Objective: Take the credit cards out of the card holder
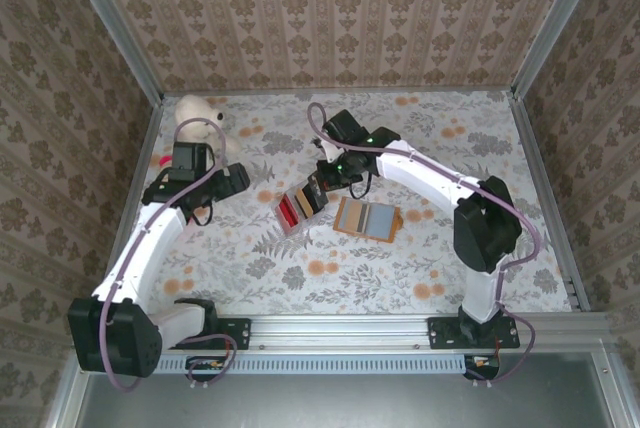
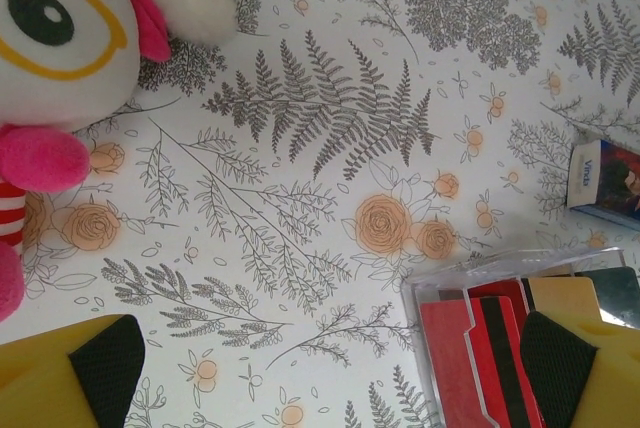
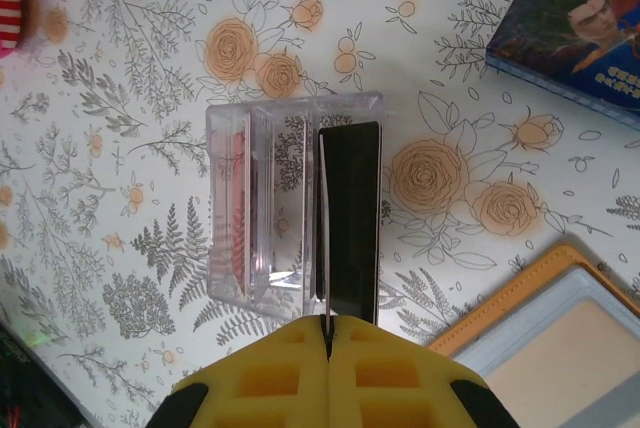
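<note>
Next, my right gripper moves down into the rack's slot (image 1: pixel 316 194) beside the black card (image 3: pixel 352 218) and releases the thin card, since its edge already lines up with that slot.
The tan card holder (image 1: pixel 368 219) lies open and flat right of the table's middle; its orange rim (image 3: pixel 512 296) shows in the right wrist view. Left of it stands a clear plastic rack (image 1: pixel 299 211) with red credit cards (image 2: pixel 478 353) upright in its slots. My right gripper (image 1: pixel 323 186) hangs over the rack, shut on a thin card (image 3: pixel 322 238) seen edge-on, next to a black card (image 3: pixel 352 218) in the rack's right slot. My left gripper (image 1: pixel 230 181) hovers left of the rack, open and holding nothing, its right pad (image 2: pixel 556 368) over the rack's near corner.
A white plush toy (image 1: pixel 198 118) with pink parts (image 2: pixel 40 156) sits at the back left, close to the left arm. A dark-blue illustrated box (image 3: pixel 575 33) lies behind the card holder. Metal frame walls ring the floral table.
</note>
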Controlling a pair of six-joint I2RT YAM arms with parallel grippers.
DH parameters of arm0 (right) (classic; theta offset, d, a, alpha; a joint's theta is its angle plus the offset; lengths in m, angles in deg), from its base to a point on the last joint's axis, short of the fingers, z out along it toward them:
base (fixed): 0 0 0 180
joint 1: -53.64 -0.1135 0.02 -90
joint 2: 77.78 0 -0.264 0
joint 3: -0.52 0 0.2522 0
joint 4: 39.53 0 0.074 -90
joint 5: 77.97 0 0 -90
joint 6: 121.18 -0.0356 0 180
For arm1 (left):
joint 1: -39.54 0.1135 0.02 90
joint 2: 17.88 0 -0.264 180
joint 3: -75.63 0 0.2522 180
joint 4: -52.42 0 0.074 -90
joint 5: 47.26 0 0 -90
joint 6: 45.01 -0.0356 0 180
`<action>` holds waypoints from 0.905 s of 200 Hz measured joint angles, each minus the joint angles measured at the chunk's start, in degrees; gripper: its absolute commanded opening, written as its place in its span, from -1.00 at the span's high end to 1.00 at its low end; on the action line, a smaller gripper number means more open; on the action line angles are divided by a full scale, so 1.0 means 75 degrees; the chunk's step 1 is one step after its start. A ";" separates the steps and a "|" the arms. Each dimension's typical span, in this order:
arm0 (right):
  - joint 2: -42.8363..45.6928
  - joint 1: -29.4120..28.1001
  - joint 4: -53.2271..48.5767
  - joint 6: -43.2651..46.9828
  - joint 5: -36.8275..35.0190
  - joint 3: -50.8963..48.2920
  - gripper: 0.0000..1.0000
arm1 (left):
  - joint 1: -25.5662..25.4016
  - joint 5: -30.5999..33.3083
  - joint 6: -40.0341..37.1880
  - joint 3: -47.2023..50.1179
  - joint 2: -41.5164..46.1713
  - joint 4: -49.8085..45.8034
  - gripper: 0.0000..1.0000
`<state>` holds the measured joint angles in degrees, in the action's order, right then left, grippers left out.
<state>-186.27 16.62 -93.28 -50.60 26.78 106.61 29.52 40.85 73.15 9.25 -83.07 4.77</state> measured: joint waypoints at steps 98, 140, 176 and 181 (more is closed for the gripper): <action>-0.1148 0.0000 -0.0548 0.0146 0.0035 0.0970 1.00 | 0.0108 -0.0090 -0.0108 0.0146 -0.0096 0.0009 -1.00; -0.1309 -0.0050 -0.0854 0.0204 -0.0029 0.1262 1.00 | 0.0157 -0.0152 -0.0114 0.0157 -0.0096 0.0012 -1.00; -0.1568 -0.0181 -0.1157 0.0274 -0.0201 0.1521 1.00 | 0.0201 -0.0192 -0.0137 0.0166 -0.0096 0.0015 -1.00; -0.1594 -0.0204 -0.1189 0.0289 -0.0221 0.1550 1.00 | 0.0201 -0.0201 -0.0137 0.0166 -0.0096 0.0015 -1.00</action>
<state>-198.23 15.09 -102.20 -48.44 25.11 118.24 31.03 39.34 72.13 10.49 -83.79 4.88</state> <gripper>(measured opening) 0.046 0.999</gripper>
